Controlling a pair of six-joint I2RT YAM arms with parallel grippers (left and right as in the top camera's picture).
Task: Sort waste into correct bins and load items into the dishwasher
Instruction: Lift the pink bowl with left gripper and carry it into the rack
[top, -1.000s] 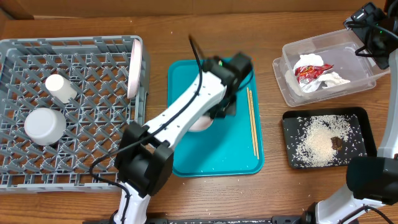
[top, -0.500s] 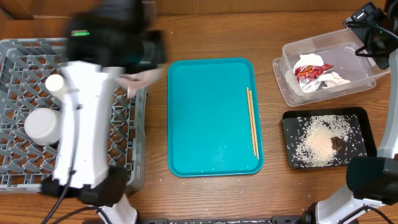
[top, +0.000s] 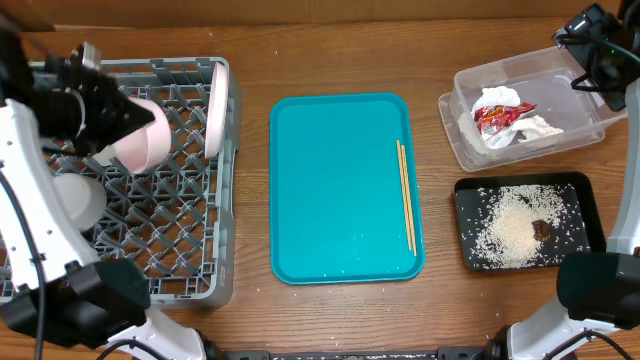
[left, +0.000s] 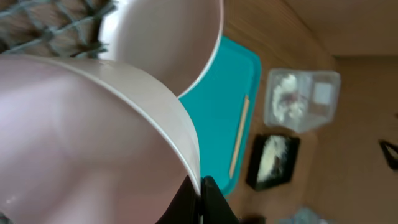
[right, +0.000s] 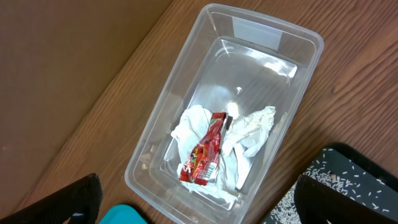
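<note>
The spot on the dish rack's wires (top: 134, 205) beside the second bowl is empty. Next I will move my left gripper down and back onto that spot to let go of the small bowl's rim.
My left gripper (top: 112, 118) is shut on the rim of a small pink bowl (top: 142, 138), held tilted over the grey dish rack (top: 180, 250). In the left wrist view the black fingertips (left: 208, 199) pinch the bowl's rim (left: 186, 143). A pale pink plate (top: 215, 108) stands on edge in the rack, and a second bowl (top: 75, 200) lies upside down there. The chopsticks (top: 405, 195) lie on the teal tray (top: 340, 190). My right gripper (right: 198, 182) hangs open above the clear tub (right: 155, 155), which holds the red wrapper (right: 204, 152) and tissue (right: 252, 130).
The black tray (top: 470, 195) at the front right holds rice (top: 510, 235) and a brown lump (top: 541, 229). The clear tub (top: 470, 80) stands behind it. The right arm (top: 600, 50) is at the back right corner. Bare wood runs between rack and teal tray.
My left arm lifted the pink bowl off the teal tray and swung it left to above the rack. The right arm has not moved.
</note>
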